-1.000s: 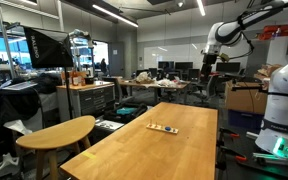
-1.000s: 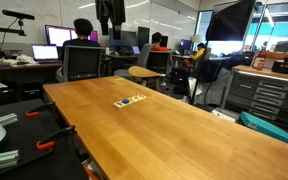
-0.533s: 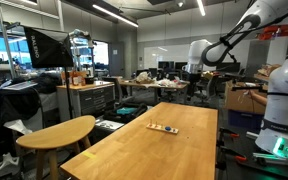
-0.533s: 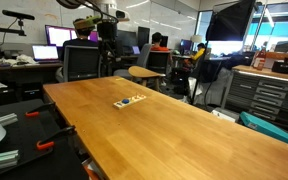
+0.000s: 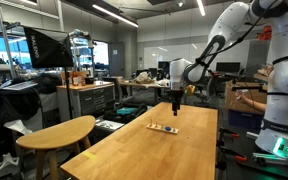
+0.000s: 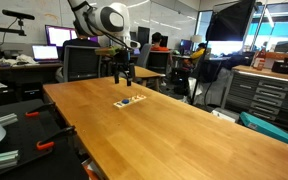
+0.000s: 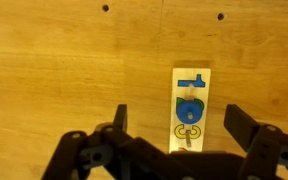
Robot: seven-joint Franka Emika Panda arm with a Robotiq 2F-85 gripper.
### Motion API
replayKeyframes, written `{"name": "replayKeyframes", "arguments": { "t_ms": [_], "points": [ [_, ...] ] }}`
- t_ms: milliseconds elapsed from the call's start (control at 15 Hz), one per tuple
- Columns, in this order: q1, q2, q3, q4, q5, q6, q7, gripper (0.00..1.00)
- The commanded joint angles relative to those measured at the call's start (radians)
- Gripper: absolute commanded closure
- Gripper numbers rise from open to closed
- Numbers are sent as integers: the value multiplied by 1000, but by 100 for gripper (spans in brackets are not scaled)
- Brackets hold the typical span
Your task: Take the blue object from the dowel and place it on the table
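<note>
My gripper should move down and outward around the round sides of the blue object (image 5: 168,128) (image 7: 189,112) to close, since it sits below and slightly outward of my open fingers.
A narrow tan strip (image 7: 190,108) lies on the long light-wood table (image 7: 64,60). In the wrist view it carries a blue round object (image 7: 189,104) on a small dowel, a blue flat shape (image 7: 192,80) above it and a yellow piece (image 7: 188,132) below. My gripper (image 7: 179,120) is open and empty, its fingers either side of the strip, above it. In both exterior views the gripper (image 5: 176,103) (image 6: 124,78) hangs over the table (image 5: 174,150) (image 6: 184,130) just above the strip (image 5: 164,127) (image 6: 130,100). There the blue object is a mere speck.
A smaller rounded wooden table (image 5: 59,130) (image 6: 149,72) stands beside the long one. Office chairs (image 6: 81,62) and seated people (image 6: 84,33) are behind the far end. A white robot base (image 5: 284,110) and a tool cabinet (image 6: 269,95) flank the table.
The arm has swung down from high in the background to the table, and the gripper now hovers just over the strip. The strip has not moved.
</note>
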Motion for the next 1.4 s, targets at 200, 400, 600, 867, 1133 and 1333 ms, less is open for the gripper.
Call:
{"name": "replayKeyframes", "arguments": {
  "t_ms": [200, 400, 600, 867, 1133, 1333],
  "points": [
    [74, 248, -73, 185, 7, 37, -8, 0],
    [80, 295, -73, 202, 40, 81, -22, 0],
    [92, 325, -74, 208, 54, 120, -22, 0],
    [105, 351, -71, 209, 79, 158, -28, 0],
    [109, 364, -72, 213, 93, 179, -38, 42],
    [108, 374, -74, 219, 99, 187, -45, 67]
  ]
}}
